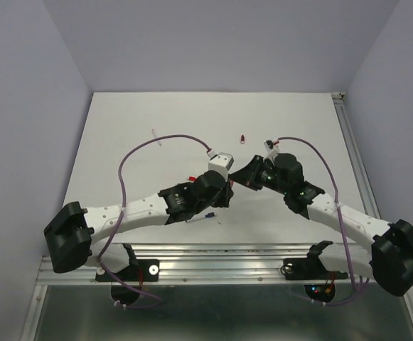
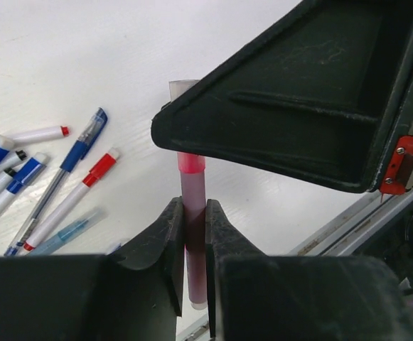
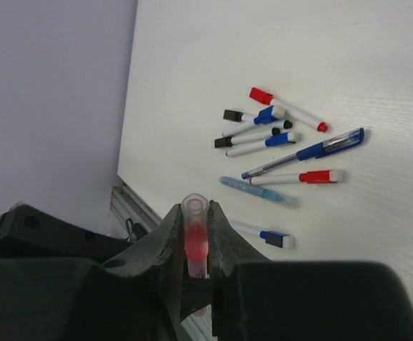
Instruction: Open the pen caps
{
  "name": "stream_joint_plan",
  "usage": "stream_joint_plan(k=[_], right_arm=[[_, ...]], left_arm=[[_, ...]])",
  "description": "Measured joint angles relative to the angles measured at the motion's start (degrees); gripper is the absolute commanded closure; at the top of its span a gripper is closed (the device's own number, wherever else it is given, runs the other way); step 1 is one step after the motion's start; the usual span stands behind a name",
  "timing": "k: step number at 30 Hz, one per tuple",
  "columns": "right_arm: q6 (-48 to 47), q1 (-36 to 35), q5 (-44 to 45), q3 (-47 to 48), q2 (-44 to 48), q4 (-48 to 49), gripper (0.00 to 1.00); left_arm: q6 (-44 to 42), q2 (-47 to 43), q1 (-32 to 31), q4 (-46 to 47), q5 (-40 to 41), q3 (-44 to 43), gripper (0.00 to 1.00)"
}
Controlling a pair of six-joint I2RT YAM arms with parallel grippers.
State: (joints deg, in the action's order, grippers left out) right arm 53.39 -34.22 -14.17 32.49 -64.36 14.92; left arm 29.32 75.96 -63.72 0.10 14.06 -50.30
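The robot's right gripper will next move outward and down and let go of the clear cap beside the loose red cap (image 1: 241, 138), because that spot is farther outward and lower than the gripper.
My left gripper (image 2: 193, 213) is shut on the translucent red barrel of a pen (image 2: 192, 186), held upright above the table. My right gripper (image 3: 195, 213) is shut on the same pen's other end (image 3: 195, 234), a clear cap-like tip with red inside. In the left wrist view the right gripper's black fingers (image 2: 277, 121) cover that end. In the top view the two grippers meet at mid table, left (image 1: 227, 186) and right (image 1: 244, 176). A loose red cap (image 1: 241, 138) lies on the table beyond them.
Several capped pens lie in a loose cluster on the white table (image 1: 121, 128): red-capped (image 3: 320, 176), blue (image 3: 313, 150), black-capped (image 3: 234, 115), pale blue (image 3: 257, 190). They also show at the left of the left wrist view (image 2: 85, 186). The table's metal rail (image 1: 213, 264) runs along the near edge.
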Motion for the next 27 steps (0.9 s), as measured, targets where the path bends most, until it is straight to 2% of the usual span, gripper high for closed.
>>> stream_joint_plan(k=[6, 8, 9, 11, 13, 19, 24, 27], right_arm=[[-3.91, -1.55, 4.76, 12.33, -9.22, -10.62, 0.99], [-5.68, -1.25, 11.1, 16.61, -12.81, -12.04, 0.99], [-7.1, 1.29, 17.53, 21.14, -16.68, -12.28, 0.99], [-8.81, 5.16, 24.83, 27.98, -22.64, -12.44, 0.99], [-9.73, 7.98, 28.96, 31.65, -26.36, -12.33, 0.99], [-11.02, 12.57, 33.22, 33.35, -30.53, -11.96, 0.99], [-14.03, 13.03, 32.79, 33.35, -33.59, -11.93, 0.99], [-15.87, 13.03, 31.91, 33.35, -36.28, -11.91, 0.99]], left_arm=[[3.54, -3.96, 2.01, 6.97, 2.6, 6.73, 1.0], [5.25, -5.7, 1.88, 6.99, 0.5, 9.51, 1.0], [6.08, -6.99, 0.63, 6.82, -1.38, 11.52, 1.0], [8.11, -9.42, -3.02, 5.38, -5.4, 15.04, 1.0], [9.16, -10.23, -4.46, 4.79, -6.86, 16.09, 1.0], [11.34, -11.76, -4.5, 3.76, -6.14, 16.04, 1.0], [11.08, -11.56, 1.46, 0.22, -5.07, 13.75, 1.0], [9.46, -10.45, 13.09, -0.09, -6.4, 11.43, 1.0]])
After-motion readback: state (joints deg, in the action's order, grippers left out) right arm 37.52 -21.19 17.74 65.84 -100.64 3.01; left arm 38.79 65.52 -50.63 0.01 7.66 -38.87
